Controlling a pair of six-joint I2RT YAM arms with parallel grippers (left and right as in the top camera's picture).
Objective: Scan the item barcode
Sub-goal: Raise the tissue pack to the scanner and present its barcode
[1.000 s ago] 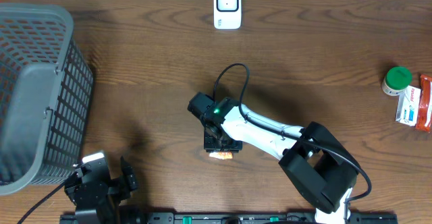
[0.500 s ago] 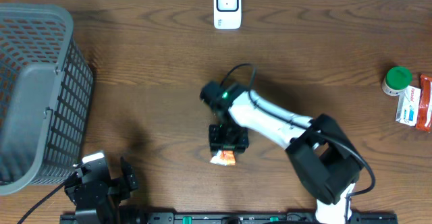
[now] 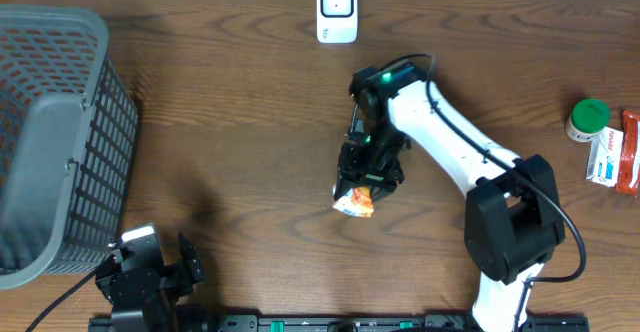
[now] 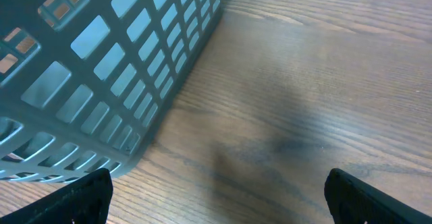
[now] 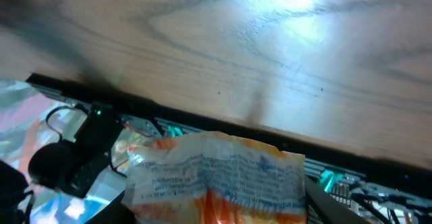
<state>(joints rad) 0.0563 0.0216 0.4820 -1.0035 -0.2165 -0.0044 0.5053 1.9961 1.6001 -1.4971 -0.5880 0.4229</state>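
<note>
I should next move the packet [image 3: 355, 205] outward to the scanner with my right gripper, then past the green-capped jar, and let it go beside the boxes, because other items are there.
The item is a crinkled orange-and-white packet [image 3: 355, 205] with blue print, seen close up in the right wrist view [image 5: 216, 173]. My right gripper [image 3: 366, 180] is shut on it from above and holds it off the wooden table, near the middle; its dark fingers [image 5: 334, 207] flank the packet. No barcode is readable on the side that shows. A white scanner [image 3: 337, 9] stands at the table's far edge, well apart from the packet. My left gripper [image 3: 160, 270] rests at the front left, open, with only bare wood between its fingers [image 4: 74, 200].
A grey mesh basket [image 3: 50, 132] fills the left side, and its wall is close to the left gripper [image 4: 101, 69]. At the far right stand a green-capped jar [image 3: 588, 119] and red-and-white boxes [image 3: 615, 152].
The right arm has swung right and towards the back with the packet in its grip, away from the front edge. The left arm has not moved.
</note>
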